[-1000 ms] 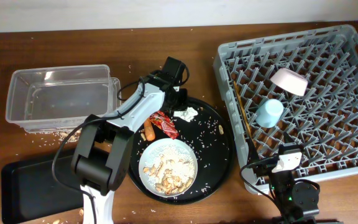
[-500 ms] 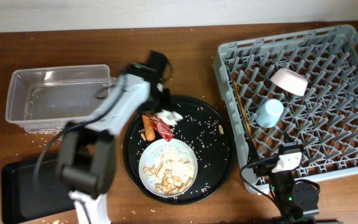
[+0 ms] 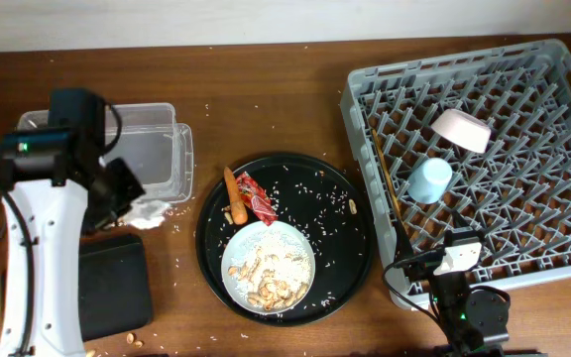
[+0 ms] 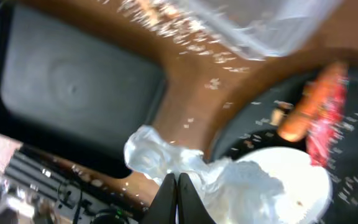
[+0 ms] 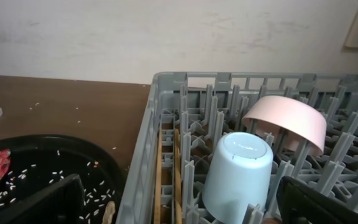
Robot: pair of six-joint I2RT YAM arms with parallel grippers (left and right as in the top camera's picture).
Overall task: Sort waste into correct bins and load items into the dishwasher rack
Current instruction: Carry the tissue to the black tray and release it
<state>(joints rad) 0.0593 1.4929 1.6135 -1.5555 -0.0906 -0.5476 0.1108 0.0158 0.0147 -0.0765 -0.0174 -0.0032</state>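
My left gripper draws back next over the open part of the flat black tray's bottom to release the crumpled white tissue [image 3: 150, 211], still hanging outside it.
My left gripper [image 3: 137, 206] is shut on the crumpled white tissue [image 3: 150, 211], holding it between the clear tub [image 3: 157, 149] and the flat black tray [image 3: 112, 288]. In the left wrist view the shut fingers [image 4: 176, 186] pinch the tissue [image 4: 149, 152]. The carrot [image 3: 234, 195] and red wrapper [image 3: 258, 196] lie on the round black tray [image 3: 350, 248]. The white plate [image 3: 285, 243] holds peanuts [image 3: 271, 288] and rice. The bowl [image 3: 462, 129], blue cup [image 3: 430, 179] and chopsticks [image 3: 390, 198] sit in the grey rack [image 3: 543, 99]. My right gripper [image 5: 182, 211] is open and empty at the rack's front edge.
Rice grains are scattered over the round tray and on the table by the tub. The left wrist view shows the flat black tray [image 4: 67, 87], the tub [image 4: 260, 25], the carrot [image 4: 309, 102] and the wrapper [image 4: 328, 121]. The right wrist view shows the cup [image 5: 238, 168] and bowl [image 5: 288, 121].
My left arm has swung left from the round tray, carrying the tissue to the spot between the tub and the flat black tray. The right arm has not moved.
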